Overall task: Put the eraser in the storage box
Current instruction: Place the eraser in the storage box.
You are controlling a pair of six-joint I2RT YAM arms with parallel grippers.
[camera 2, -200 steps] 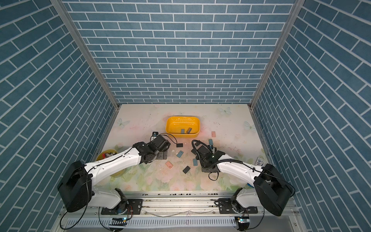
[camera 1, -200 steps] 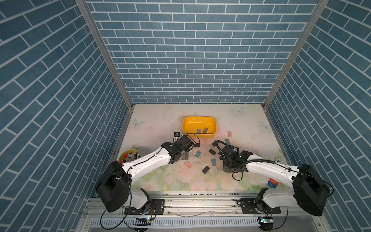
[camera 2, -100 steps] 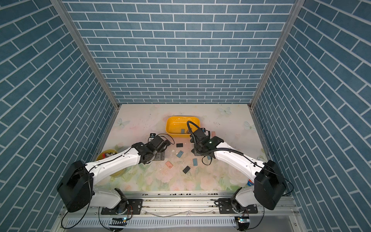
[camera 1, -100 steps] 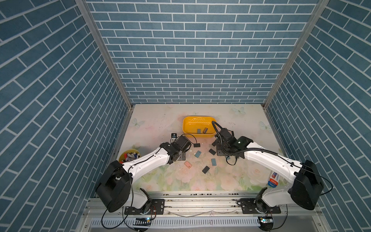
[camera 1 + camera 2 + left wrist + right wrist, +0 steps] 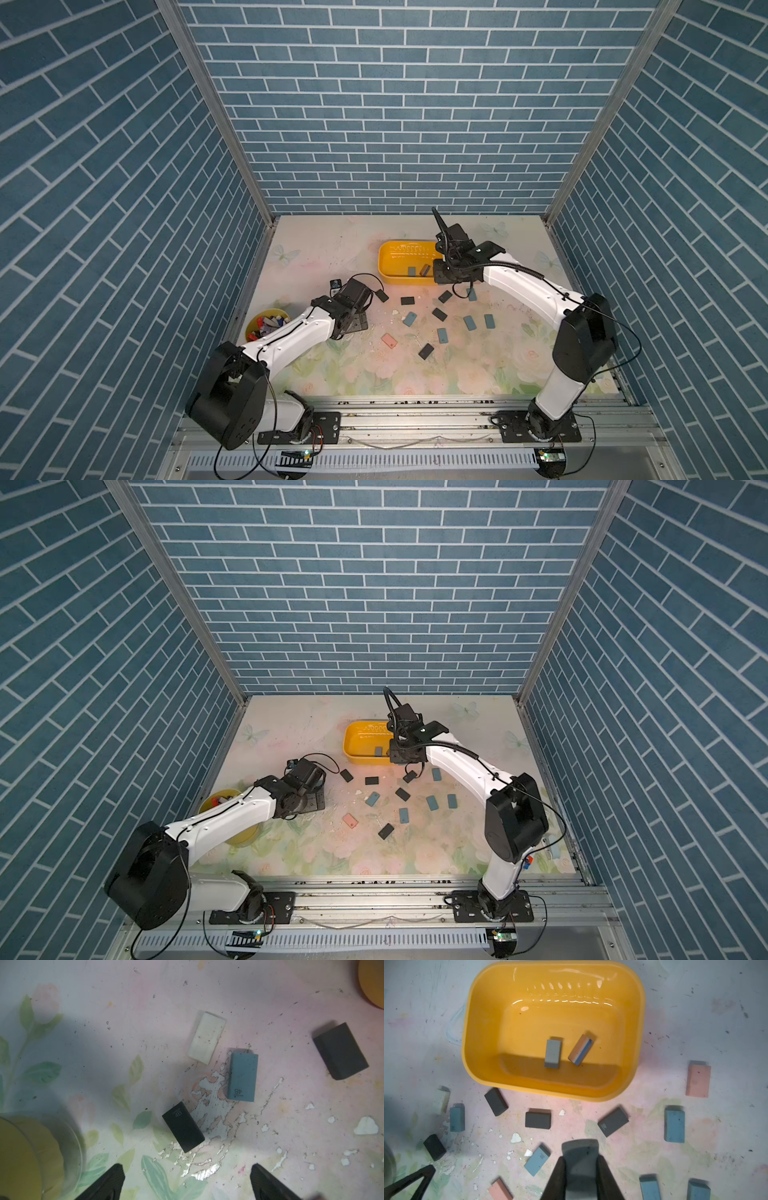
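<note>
Next, my right gripper moves outward over the box's rim and down to free the grey eraser (image 5: 580, 1149). The box's bottom by the striped one lies outward and below.
The storage box (image 5: 388, 272) is a shallow yellow tub at the back of the floral mat, also seen in the right wrist view (image 5: 471, 1022). Two erasers lie in it, a grey one (image 5: 552, 1054) and a striped one (image 5: 581, 1049). My right gripper (image 5: 580, 1159) is shut on a grey eraser (image 5: 580, 1149) and hangs just short of the box's near rim, at its right end in a top view (image 5: 446, 272). My left gripper (image 5: 187, 1169) is open and empty over the mat, near a black eraser (image 5: 182, 1126).
Loose erasers are scattered on the mat in front of the box: blue (image 5: 409, 318), pink (image 5: 390, 340), black (image 5: 426, 351), and a white one (image 5: 206, 1038). A round yellow cup of pens (image 5: 268, 326) stands by the left arm. Brick walls close three sides.
My right arm has risen from the middle of the mat and swung back to the box's near rim, still shut on the grey eraser. The left arm has moved to the left.
</note>
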